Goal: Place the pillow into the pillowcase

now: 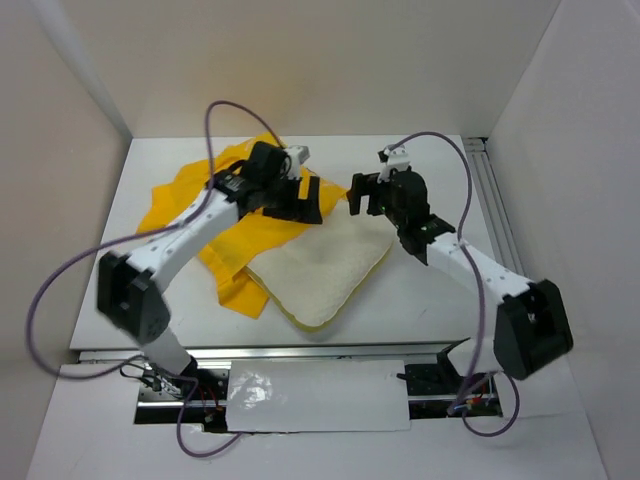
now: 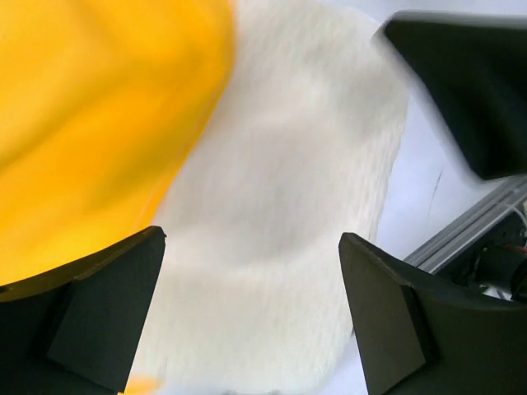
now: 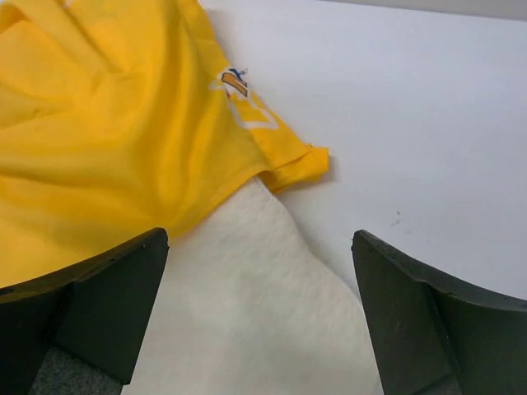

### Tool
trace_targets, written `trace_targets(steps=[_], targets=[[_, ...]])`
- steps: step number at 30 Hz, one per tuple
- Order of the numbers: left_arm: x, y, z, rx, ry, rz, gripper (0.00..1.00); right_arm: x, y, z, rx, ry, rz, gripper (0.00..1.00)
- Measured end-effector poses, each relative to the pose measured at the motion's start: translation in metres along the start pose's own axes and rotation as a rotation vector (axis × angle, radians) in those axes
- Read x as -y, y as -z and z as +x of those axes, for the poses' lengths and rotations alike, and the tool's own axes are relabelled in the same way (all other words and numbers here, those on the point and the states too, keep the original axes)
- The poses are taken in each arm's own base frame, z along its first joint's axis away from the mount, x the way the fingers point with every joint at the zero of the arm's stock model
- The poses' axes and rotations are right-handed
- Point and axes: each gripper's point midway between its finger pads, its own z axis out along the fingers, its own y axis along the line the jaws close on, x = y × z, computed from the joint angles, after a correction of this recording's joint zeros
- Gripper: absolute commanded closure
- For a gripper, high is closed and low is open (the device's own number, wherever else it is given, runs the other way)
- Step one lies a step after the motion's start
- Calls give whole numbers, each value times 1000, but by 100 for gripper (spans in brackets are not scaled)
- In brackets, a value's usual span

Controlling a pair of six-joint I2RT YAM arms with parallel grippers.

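My right gripper is above and forward of the pillow's near edge (image 1: 285,299), which is still outside the pillowcase (image 1: 195,195). It should swing back, turn and lower there next.
The cream-white pillow (image 1: 318,270) lies at the table's middle, with its far end covered by the crumpled yellow pillowcase (image 1: 195,195). My left gripper (image 1: 300,197) hovers over that overlap, open, nothing between its fingers. My right gripper (image 1: 362,192) is open too, just right of it above the pillow's far right corner. The left wrist view has the pillow (image 2: 280,206) below the open left gripper (image 2: 251,237) and the pillowcase (image 2: 99,107) at left. In the right wrist view the open right gripper (image 3: 259,237) is above the pillow (image 3: 247,313), and the pillowcase (image 3: 107,140) edge lies over the pillow.
White walls close in the white table (image 1: 430,300) on the left, back and right. An aluminium rail (image 1: 492,200) runs along the table's right edge. Purple cables loop above both arms. My right gripper's dark finger (image 2: 469,90) shows in the left wrist view.
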Motion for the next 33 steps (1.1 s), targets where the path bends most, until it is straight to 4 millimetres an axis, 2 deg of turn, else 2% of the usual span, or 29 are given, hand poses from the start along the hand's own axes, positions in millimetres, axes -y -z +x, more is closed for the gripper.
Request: trace_targets(steps=[2,4,5,7,8,9,11,14,16,17,19,25,29,32,33], targets=[[-4,49,14,84,21,-58,0,-13,25,-14,12,29,-4,0],[-10,98,25,191,74,-115,0,-31,47,-20,1,60,-43,0],[-15,119,30,251,108,-142,0,-42,56,-20,-11,81,-70,0],[-33,144,51,320,199,-206,0,-70,71,-14,-60,134,-144,0],[-42,151,64,339,245,-234,0,-88,77,-12,-69,153,-192,0],[-56,150,82,333,298,-270,0,-112,86,-2,-96,190,-248,0],[-79,134,124,266,384,-340,0,-157,105,28,-162,270,-361,0],[-110,110,198,101,499,-451,0,-216,138,89,-283,420,-500,0],[-122,109,232,35,560,-504,0,-235,151,125,-364,499,-539,0],[-124,111,240,32,587,-514,0,-237,151,138,-396,524,-534,0],[-124,115,238,74,627,-503,0,-231,147,156,-443,552,-499,0],[-128,113,224,142,671,-494,0,-220,131,169,-472,577,-428,0],[-135,102,230,119,683,-505,0,-221,124,183,-499,598,-423,2],[-142,96,238,97,700,-527,0,-217,116,195,-523,619,-405,18],[-144,94,240,96,703,-530,0,-215,113,198,-533,621,-399,40]])
